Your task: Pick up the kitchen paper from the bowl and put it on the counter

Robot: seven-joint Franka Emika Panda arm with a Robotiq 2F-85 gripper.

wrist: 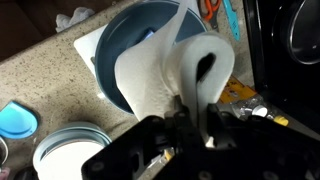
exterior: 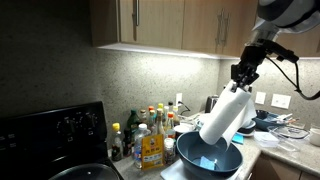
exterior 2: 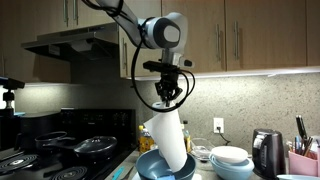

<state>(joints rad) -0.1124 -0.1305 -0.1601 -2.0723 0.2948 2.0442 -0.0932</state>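
The gripper lowers the tilted kitchen paper toward the dark blue-grey bowl (exterior: 200,156) (wrist: 130,38) next and releases the roll there, since that bowl sits below the gripper.
The kitchen paper (exterior: 226,116) is a thick white roll, hanging tilted in the air above the bowl in both exterior views (exterior 2: 169,142). My gripper (exterior: 243,76) is shut on its upper end, pinching the paper beside the hollow core. From the wrist view the roll (wrist: 165,72) fills the middle, its dark core just above my gripper (wrist: 196,118). The dark blue-grey bowl (exterior: 200,156) sits below it on the speckled counter (wrist: 45,75), its rim visible behind the roll (wrist: 135,22). In an exterior view the roll's lower end hangs over the bowl (exterior 2: 152,168); contact cannot be told.
A black stove (exterior: 55,140) stands beside the bowl, with several bottles (exterior: 150,135) between them. White stacked dishes (exterior 2: 231,160) and a light-blue bowl (wrist: 17,120) sit on the far side. A kettle (exterior 2: 266,152) and a socket (exterior: 281,100) are further along.
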